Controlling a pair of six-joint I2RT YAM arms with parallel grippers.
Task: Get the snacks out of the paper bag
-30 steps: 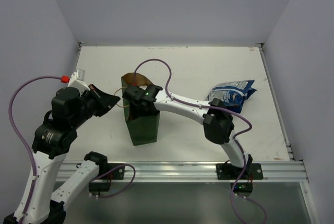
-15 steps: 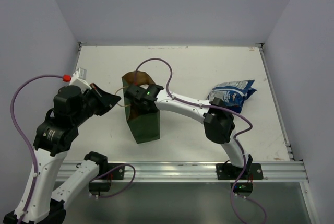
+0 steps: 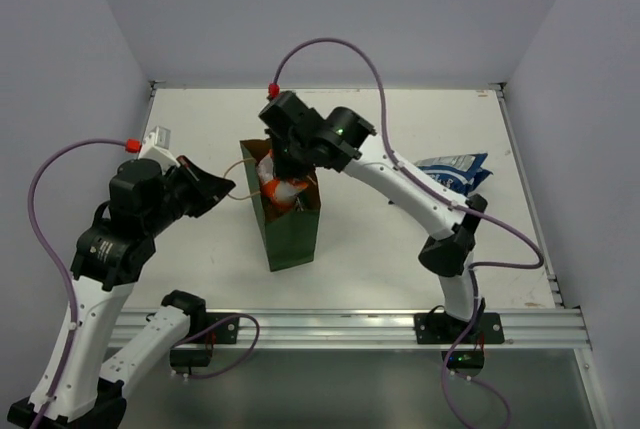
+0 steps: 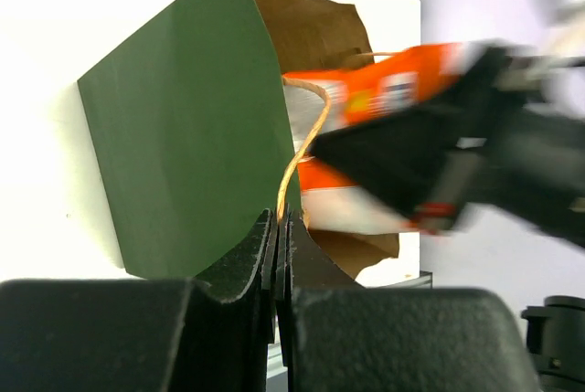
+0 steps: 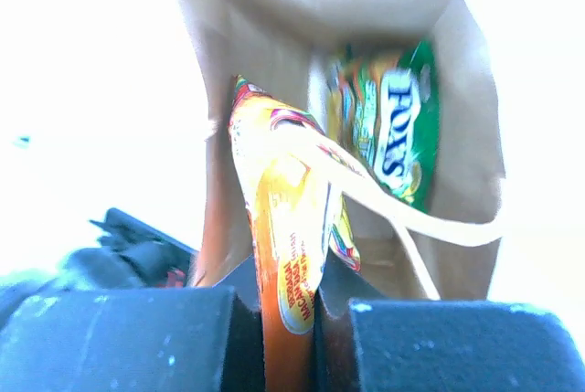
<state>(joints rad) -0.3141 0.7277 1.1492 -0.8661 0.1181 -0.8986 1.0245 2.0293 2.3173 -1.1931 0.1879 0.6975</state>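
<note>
My right gripper will next move up, then across and down to the tabletop beside the blue-and-white snack bag (image 3: 450, 174). It will release the packet there, where space is open.
The dark green paper bag (image 3: 292, 234) stands upright mid-table, its brown mouth open. My right gripper (image 3: 284, 167) hovers just above that mouth, shut on an orange snack packet (image 3: 279, 190) that hangs half out of the bag. In the right wrist view the orange packet (image 5: 283, 227) is pinched between the fingers of the right gripper (image 5: 291, 310). A green packet (image 5: 402, 127) lies deeper inside the bag (image 5: 274, 36). My left gripper (image 3: 218, 189) is left of the bag, shut on its thin loop handle (image 4: 302, 150). A blue-and-white snack bag (image 3: 450, 174) lies on the table to the right.
The white table (image 3: 400, 129) is walled at the back and both sides. A metal rail (image 3: 350, 327) runs along the near edge by the arm bases. The right arm's purple cable (image 3: 340, 49) arches high over the bag.
My right gripper, earlier down inside the bag, has closed on the orange packet and risen out of the mouth with it. The bag has shifted slightly right. The left gripper still holds the handle.
</note>
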